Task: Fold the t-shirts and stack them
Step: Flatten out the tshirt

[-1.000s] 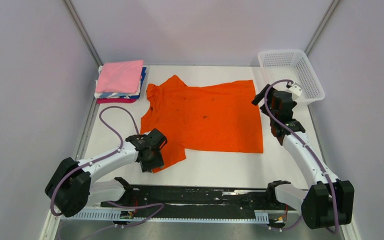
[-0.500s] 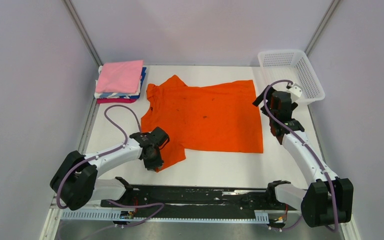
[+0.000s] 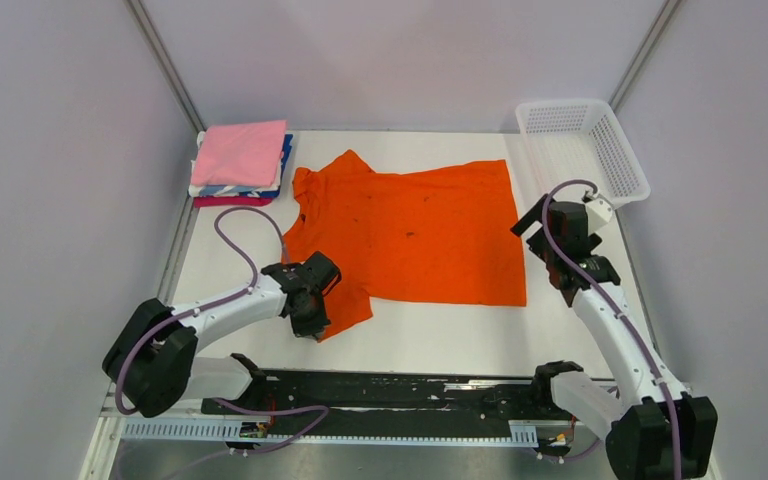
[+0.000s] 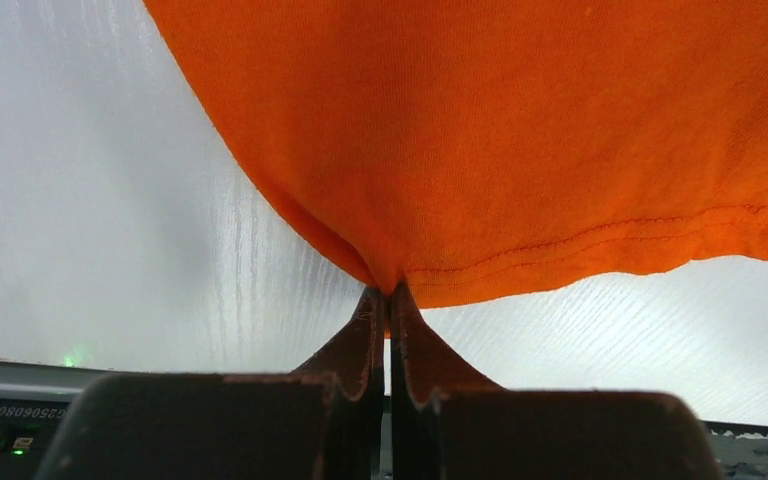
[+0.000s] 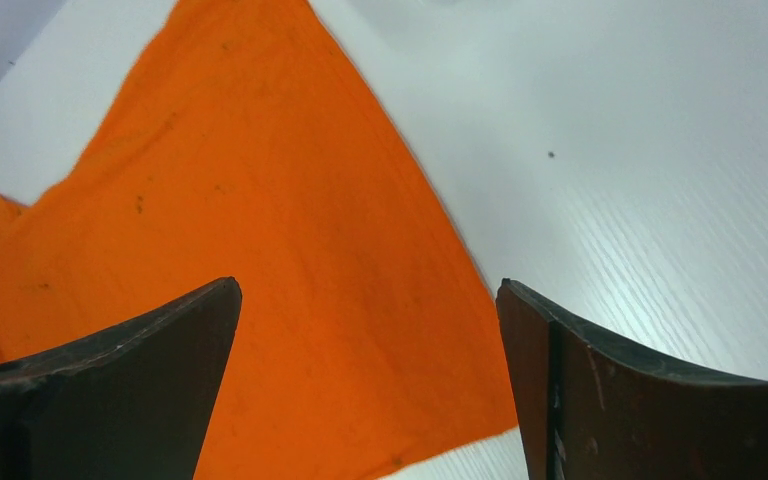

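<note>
My right gripper sinks and draws back onto the near corner of the t-shirt's bottom hem (image 3: 521, 302) (image 5: 505, 418) next, as that lies free while my left gripper holds the sleeve.
An orange t-shirt (image 3: 410, 230) lies spread flat in the middle of the white table. My left gripper (image 3: 312, 322) is at its near-left sleeve, shut on the sleeve's hem; in the left wrist view the orange cloth (image 4: 520, 140) bunches into the closed fingertips (image 4: 372, 300). My right gripper (image 3: 540, 235) hovers by the shirt's right edge, open and empty; in the right wrist view the shirt (image 5: 260, 300) and its near-right corner lie below the spread fingers (image 5: 160, 340). Folded t-shirts (image 3: 243, 160), pink on top, are stacked at the far left.
A white mesh basket (image 3: 615, 150) stands at the far right corner. Grey walls close in the table on three sides. A black rail (image 3: 390, 395) runs along the near edge between the arm bases.
My left gripper has closed on the orange sleeve's hem. My right gripper has moved nearer along the shirt's right edge, still open.
</note>
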